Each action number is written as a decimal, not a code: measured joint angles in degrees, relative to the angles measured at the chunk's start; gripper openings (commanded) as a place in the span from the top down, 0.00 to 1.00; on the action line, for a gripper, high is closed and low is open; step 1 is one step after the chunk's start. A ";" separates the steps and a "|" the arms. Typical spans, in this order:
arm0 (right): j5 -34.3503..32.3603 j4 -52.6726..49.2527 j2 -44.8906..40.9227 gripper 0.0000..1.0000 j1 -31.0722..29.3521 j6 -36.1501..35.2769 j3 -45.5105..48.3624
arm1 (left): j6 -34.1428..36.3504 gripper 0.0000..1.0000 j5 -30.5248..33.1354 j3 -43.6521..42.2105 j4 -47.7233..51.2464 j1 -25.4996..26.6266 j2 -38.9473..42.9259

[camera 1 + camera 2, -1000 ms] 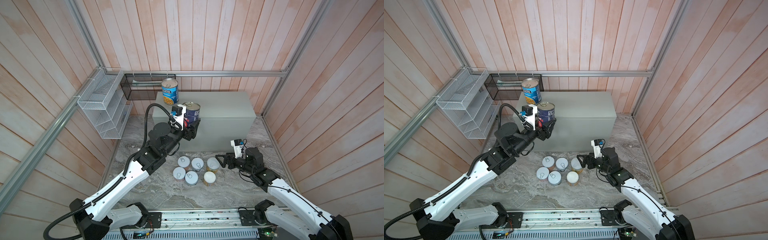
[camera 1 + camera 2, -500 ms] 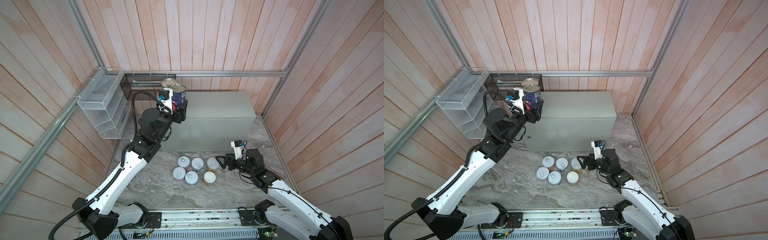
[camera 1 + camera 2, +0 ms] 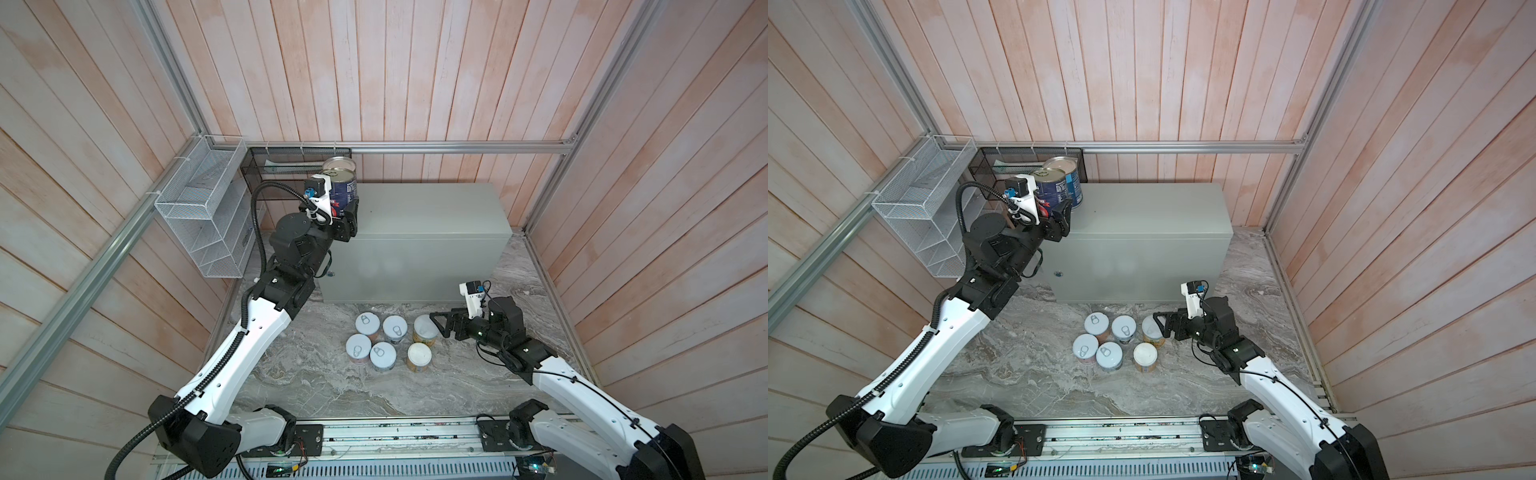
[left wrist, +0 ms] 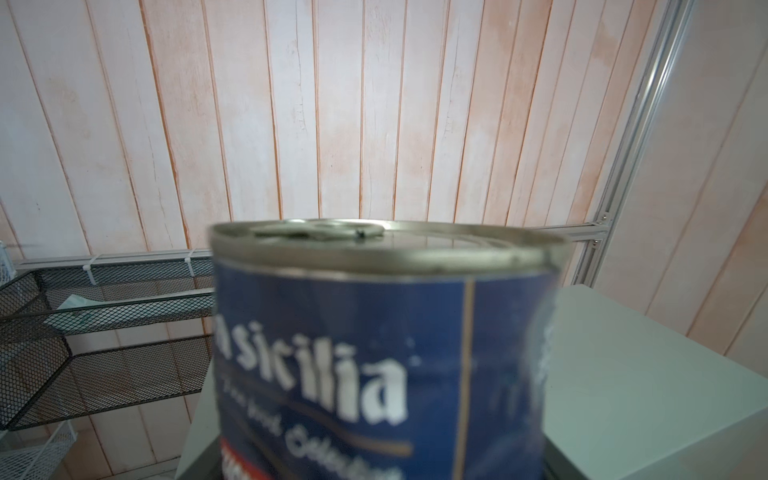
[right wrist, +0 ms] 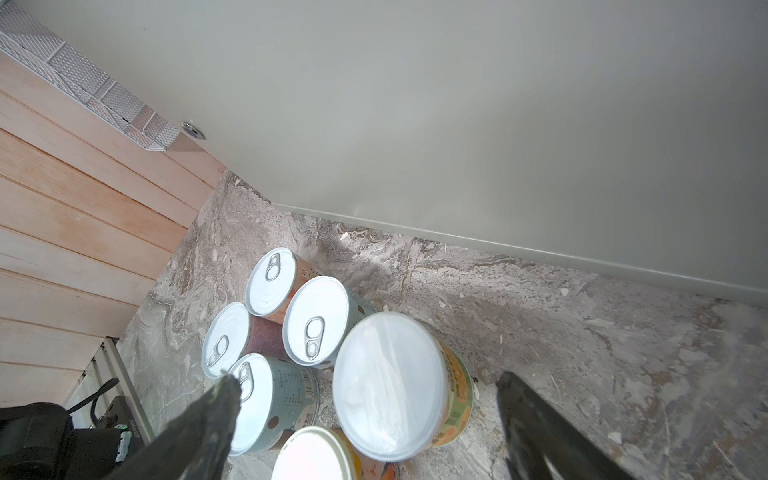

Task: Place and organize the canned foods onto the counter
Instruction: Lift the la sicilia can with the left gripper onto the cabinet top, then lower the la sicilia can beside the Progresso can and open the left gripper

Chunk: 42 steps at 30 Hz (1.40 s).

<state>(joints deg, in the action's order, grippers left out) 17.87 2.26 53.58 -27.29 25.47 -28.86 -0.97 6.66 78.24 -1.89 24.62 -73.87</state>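
My left gripper should next lower the upright navy can onto the basket-side end of the counter below it, in front of the light blue can, and let go of the navy can.
My left gripper (image 3: 345, 210) is shut on the navy tomato can (image 3: 341, 190), holding it upright over the left end of the grey counter (image 3: 424, 216). A light blue can (image 3: 1072, 183) stands just behind it on the counter. In the left wrist view the navy can (image 4: 374, 353) fills the lower middle of the frame and hides most of the jaws. On the marble floor stand several short pull-tab cans (image 3: 367, 324) and two yellow-green white-lidded cans (image 3: 419, 355). My right gripper (image 3: 437, 326) is open, its fingers either side of the nearer white-lidded can (image 5: 390, 378) without touching it.
A white wire basket (image 3: 203, 216) hangs on the left wall and a dark mesh basket (image 3: 286, 170) at the back left, close to the held can. The counter's lock (image 3: 1059, 274) faces forward. Wooden walls enclose the marble floor (image 3: 316, 374).
My left arm has carried the navy can from the counter's front left edge up, left and back to the light blue can. The right arm has not moved.
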 measured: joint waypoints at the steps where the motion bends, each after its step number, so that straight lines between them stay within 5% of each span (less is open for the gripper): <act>1: 0.00 0.04 0.00 0.05 0.00 0.00 0.00 | 0.00 0.51 -0.02 -0.42 -0.20 -0.37 -0.28; 42: 0.00 0.42 2.16 0.04 0.09 -0.15 -0.02 | 0.94 0.49 -5.40 -8.00 -17.86 -5.03 -8.41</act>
<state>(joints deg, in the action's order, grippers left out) 17.87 2.68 55.75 -27.20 25.32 -28.88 -0.03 1.26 70.24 -19.75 19.59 -82.28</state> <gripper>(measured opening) 0.956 0.763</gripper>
